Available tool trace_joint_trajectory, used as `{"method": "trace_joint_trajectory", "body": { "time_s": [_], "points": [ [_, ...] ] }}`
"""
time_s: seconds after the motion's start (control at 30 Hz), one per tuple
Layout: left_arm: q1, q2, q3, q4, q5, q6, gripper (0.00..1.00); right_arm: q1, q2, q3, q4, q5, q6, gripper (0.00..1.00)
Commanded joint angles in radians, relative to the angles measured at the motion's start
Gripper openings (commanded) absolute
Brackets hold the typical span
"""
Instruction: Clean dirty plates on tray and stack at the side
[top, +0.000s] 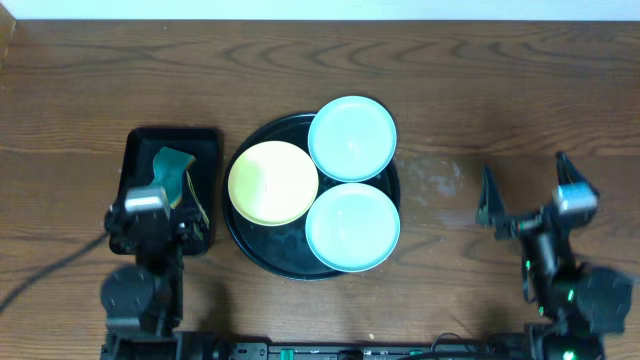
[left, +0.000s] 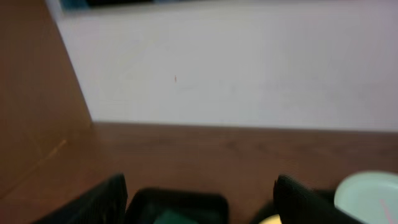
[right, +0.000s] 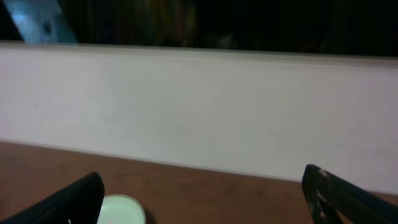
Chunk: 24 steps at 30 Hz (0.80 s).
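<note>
A black gap borders the yellow plate's rim (top: 316, 184) by the mint-blue plates. Next I should swing my right gripper over, tip it downward and lower onto that rim.
The round black tray (top: 262, 247) sits mid-table and holds three plates. A pale yellow plate (top: 272, 182) lies on its left. One mint-blue plate (top: 352, 138) overhangs the far rim, and the other mint-blue plate (top: 352, 227) lies at the near right. My left gripper (top: 150, 215) hovers over the near end of a rectangular tray, open and empty. My right gripper (top: 525, 185) is right of the round tray, open and empty. A mint-blue plate shows in the left wrist view (left: 368, 194) and in the right wrist view (right: 121, 210).
A small rectangular black tray (top: 205, 160) left of the round tray holds a teal cloth or sponge (top: 172, 166). It also shows in the left wrist view (left: 177, 205). A pale wall runs along the table's far edge (left: 249, 68).
</note>
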Motion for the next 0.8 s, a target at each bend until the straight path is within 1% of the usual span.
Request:
{"method": "trace_joint_trajectory", "body": {
  "time_s": [0.0,0.2,0.37,0.47,0.53,0.6,0.67,0.77],
  "points": [
    [-0.005,0.151,0.180,-0.098,0.014,0.034,0.76,-0.003,0.177,0.171,-0.085,-0.090,-0.034,0.99],
    [-0.005,0.449,0.517,-0.392,0.014,0.034,0.76,-0.003,0.490,0.493,-0.396,-0.116,-0.090,0.99],
    [-0.005,0.721,0.811,-0.679,0.016,0.038,0.76,-0.003,0.747,0.756,-0.698,-0.119,-0.161,0.99],
    [-0.005,0.861,0.943,-0.808,0.049,0.037,0.76,-0.003,0.892,0.903,-0.887,-0.117,-0.178,0.99],
    [-0.005,0.928,0.985,-0.848,0.121,0.037,0.76,-0.003,0.970,0.970,-0.971,-0.114,-0.215,0.99],
    [-0.005,0.986,0.987,-0.845,0.233,0.037,0.76,-0.003,1.034,0.999,-1.007,-0.114,-0.240,0.99],
    [-0.005,1.027,0.988,-0.844,0.273,0.037,0.76,-0.003,1.066,0.997,-1.007,-0.114,-0.239,0.99],
    [-0.005,1.085,0.988,-0.843,0.277,0.031,0.76,-0.003,1.110,0.997,-1.010,-0.209,-0.131,0.99]
  ]
}}
